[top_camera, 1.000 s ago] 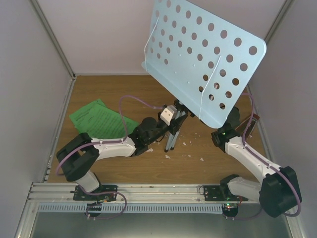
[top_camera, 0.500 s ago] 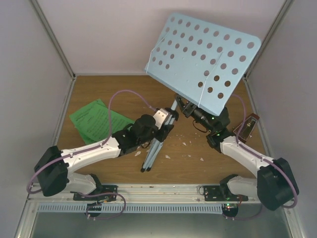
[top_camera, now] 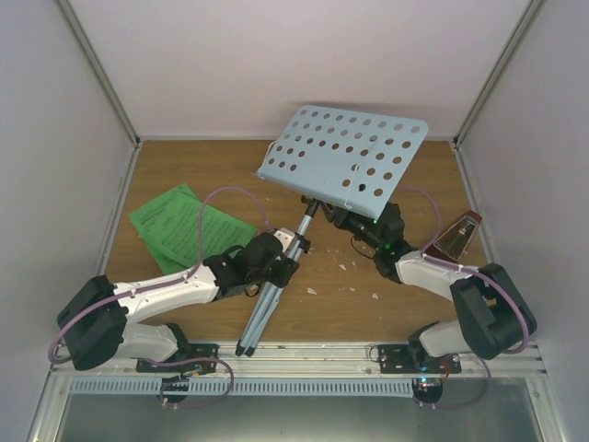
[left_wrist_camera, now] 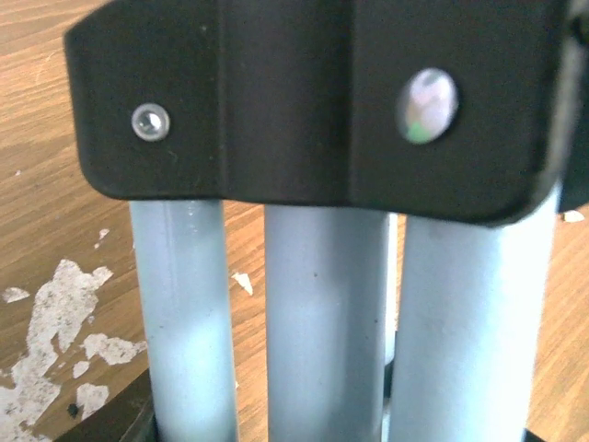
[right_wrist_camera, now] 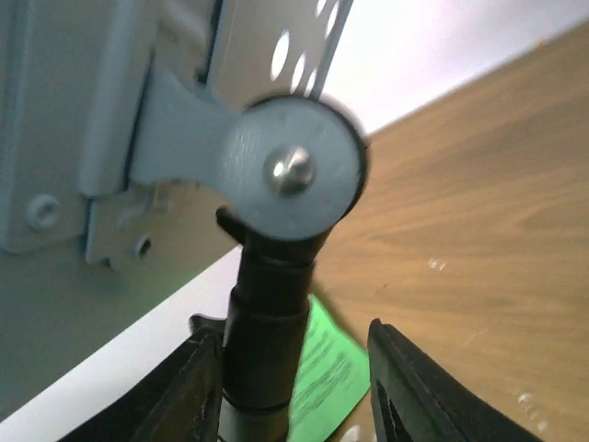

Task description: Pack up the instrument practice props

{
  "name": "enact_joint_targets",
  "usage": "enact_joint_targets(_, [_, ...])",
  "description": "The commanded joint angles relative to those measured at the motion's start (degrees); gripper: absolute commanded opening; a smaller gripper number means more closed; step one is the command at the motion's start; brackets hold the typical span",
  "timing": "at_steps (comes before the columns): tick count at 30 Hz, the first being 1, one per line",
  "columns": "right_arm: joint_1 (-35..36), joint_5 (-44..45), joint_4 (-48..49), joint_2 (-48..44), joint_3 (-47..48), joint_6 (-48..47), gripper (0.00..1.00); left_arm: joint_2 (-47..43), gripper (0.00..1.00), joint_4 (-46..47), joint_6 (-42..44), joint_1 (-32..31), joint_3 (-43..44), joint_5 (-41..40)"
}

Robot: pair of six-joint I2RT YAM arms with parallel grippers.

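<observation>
I should next turn the folded legs outward and down onto the bare wood between the arms with my left gripper and let go of them, because their feet reach the near rail.
The pale blue perforated music stand [top_camera: 342,158] is tipped low over the table. Its folded silver legs [top_camera: 262,308] slant toward the near edge. My left gripper [top_camera: 287,250] is shut on the legs just below the black collar [left_wrist_camera: 313,101]. Three silver tubes [left_wrist_camera: 322,313] fill the left wrist view. My right gripper [top_camera: 339,217] is open around the black pole [right_wrist_camera: 271,322] under the tray hinge. The pole touches one finger [right_wrist_camera: 198,387]. Green sheet-music pages [top_camera: 184,224] lie flat at the left. The metronome [top_camera: 457,238] stands at the right.
Small white crumbs [top_camera: 346,267] are scattered on the wooden table between the arms. White paint flecks [left_wrist_camera: 64,304] mark the wood. Grey walls [top_camera: 83,138] close in the left, back and right sides. A metal rail [top_camera: 294,354] runs along the near edge.
The stand has tipped down, and its tray has dropped from high at the back right to low over the middle. The legs have swung toward the near edge. Both grippers have moved with it.
</observation>
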Motion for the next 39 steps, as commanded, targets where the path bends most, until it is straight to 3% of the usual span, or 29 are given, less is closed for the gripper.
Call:
enact_joint_targets(1, [-3.25,12.07,-4.47,1.77,-0.38,-2.58,0.47,-3.75,0.0,15.32,-1.85,2.35,1.67,-2.55])
enact_joint_targets(10, [-3.2,13.69,-6.47,0.04,-4.45,-1.84,0.65,1.49,0.0,18.64,0.93,6.28,3.58,1.5])
enact_joint_targets(14, [-3.27,16.31,-9.69,-4.27,-6.63,-2.8,0.72,4.6,0.0,20.46,8.62,6.85,4.97,2.49])
enact_joint_targets(20, [-3.31,23.03,-19.76,-16.05,-8.57,-6.0,0.79,9.48,0.0,19.87,18.09,8.2,7.28,3.73])
enact_joint_targets(30, [-3.31,31.99,-37.08,-37.74,-12.8,-9.33,0.89,16.8,0.0,18.99,22.12,13.11,13.92,9.71])
enact_joint_targets(39, [-3.41,36.7,-44.58,-47.17,-11.94,-11.73,0.92,21.82,0.0,18.38,30.0,14.25,18.29,10.96])
